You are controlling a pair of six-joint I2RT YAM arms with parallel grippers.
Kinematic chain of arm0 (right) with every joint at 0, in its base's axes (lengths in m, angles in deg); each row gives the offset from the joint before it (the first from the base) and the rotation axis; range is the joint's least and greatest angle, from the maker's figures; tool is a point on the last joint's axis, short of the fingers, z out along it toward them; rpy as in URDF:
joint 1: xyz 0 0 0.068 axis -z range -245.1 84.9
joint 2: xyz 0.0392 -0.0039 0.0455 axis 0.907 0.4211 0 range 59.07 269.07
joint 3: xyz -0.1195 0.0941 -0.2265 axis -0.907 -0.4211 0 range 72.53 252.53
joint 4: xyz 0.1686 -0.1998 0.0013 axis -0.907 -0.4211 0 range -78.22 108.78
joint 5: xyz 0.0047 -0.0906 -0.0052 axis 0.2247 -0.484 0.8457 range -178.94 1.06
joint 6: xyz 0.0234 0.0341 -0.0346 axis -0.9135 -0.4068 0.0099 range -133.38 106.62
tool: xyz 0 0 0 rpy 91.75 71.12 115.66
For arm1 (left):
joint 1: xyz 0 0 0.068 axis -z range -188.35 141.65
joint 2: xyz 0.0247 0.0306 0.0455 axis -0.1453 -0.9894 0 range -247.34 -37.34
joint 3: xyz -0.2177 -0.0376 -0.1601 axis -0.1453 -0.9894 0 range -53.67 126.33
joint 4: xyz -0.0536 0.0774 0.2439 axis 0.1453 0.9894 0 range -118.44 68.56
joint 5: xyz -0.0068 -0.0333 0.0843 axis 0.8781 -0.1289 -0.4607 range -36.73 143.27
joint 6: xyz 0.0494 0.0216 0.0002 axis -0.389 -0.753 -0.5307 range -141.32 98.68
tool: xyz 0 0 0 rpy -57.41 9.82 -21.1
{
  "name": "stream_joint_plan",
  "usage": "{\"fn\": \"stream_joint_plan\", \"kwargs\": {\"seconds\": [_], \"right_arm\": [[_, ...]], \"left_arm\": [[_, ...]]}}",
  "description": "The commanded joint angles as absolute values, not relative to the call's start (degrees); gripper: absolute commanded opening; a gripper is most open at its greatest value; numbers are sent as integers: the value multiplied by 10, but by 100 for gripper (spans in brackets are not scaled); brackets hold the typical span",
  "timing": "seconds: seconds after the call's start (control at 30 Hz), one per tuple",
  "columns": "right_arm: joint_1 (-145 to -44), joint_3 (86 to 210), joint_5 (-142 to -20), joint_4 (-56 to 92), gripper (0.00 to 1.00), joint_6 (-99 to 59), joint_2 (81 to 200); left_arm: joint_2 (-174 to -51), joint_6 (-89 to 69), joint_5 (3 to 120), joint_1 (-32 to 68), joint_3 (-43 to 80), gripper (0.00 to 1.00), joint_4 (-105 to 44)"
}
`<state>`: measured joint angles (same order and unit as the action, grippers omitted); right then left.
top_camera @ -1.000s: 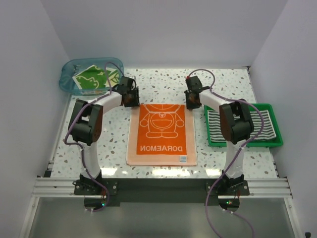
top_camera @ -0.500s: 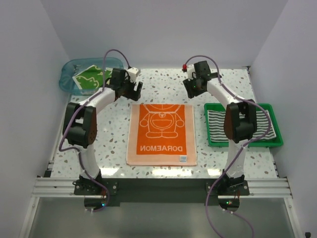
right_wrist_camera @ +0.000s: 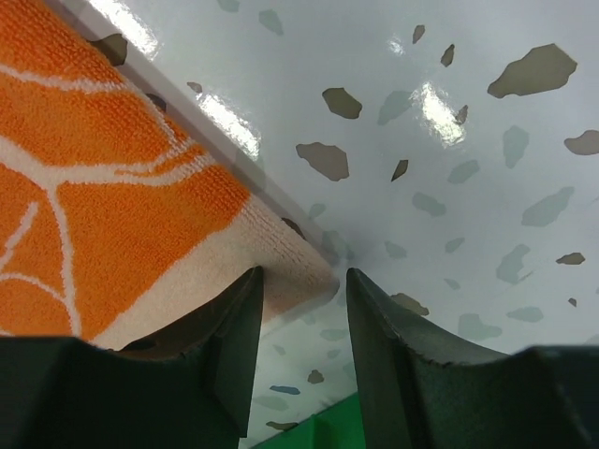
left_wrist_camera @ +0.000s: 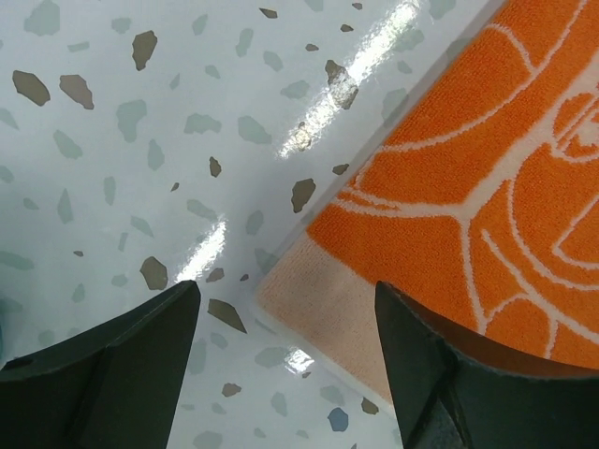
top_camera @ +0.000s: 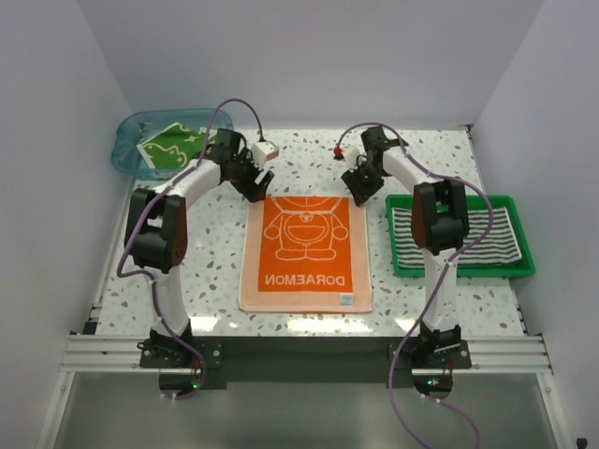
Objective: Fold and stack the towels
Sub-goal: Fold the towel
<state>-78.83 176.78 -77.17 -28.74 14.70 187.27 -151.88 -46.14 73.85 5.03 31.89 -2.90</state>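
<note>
My left gripper comes down onto the orange towel's pale corner (top_camera: pixel 252 201) (left_wrist_camera: pixel 287 292) and closes there next, since that corner lies between and below the spread fingers.
The orange towel (top_camera: pixel 305 253) lies flat in the middle of the table, its lettering toward the near edge. My left gripper (top_camera: pixel 253 187) is open at its far left corner; in the left wrist view the pale corner (left_wrist_camera: pixel 309 304) lies between the spread fingers (left_wrist_camera: pixel 285 290). My right gripper (top_camera: pixel 360 187) is open at the far right corner, and that corner (right_wrist_camera: pixel 290 253) sits between its fingers (right_wrist_camera: pixel 304 273), resting against the left one. The green towel (top_camera: pixel 173 147) sits in a blue tub. The striped towel (top_camera: pixel 501 234) lies in a green tray.
The blue tub (top_camera: pixel 126 159) stands at the far left corner of the table. The green tray (top_camera: pixel 463 272) stands at the right edge, close beside my right arm; its rim (right_wrist_camera: pixel 309 430) shows under the right fingers. White walls close in on three sides.
Both grippers have opened wider. They drew back from the towel's far corners half a second ago and have come back to them. The orange towel has not moved.
</note>
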Motion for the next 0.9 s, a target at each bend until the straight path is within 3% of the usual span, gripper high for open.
{"fn": "stream_joint_plan", "kwargs": {"seconds": [0.0, 0.27, 0.7, 0.8, 0.87], "right_arm": [[-787, 1805, -754, -305, 44, 183, 1876], [-785, 1849, -730, -339, 40, 189, 1914], [-785, 1825, -758, -360, 35, 187, 1913], [-785, 1818, -762, -356, 27, 187, 1916], [-785, 1816, -768, -355, 15, 187, 1918]], "left_arm": [[-1525, -505, 764, 45, 356, 80, -3], [-1548, -523, 774, 45, 381, 76, 23], [-1573, -540, 773, 45, 400, 73, 61], [-1583, -543, 768, 45, 412, 70, 68], [-1591, -544, 773, 45, 418, 67, 73]]}}
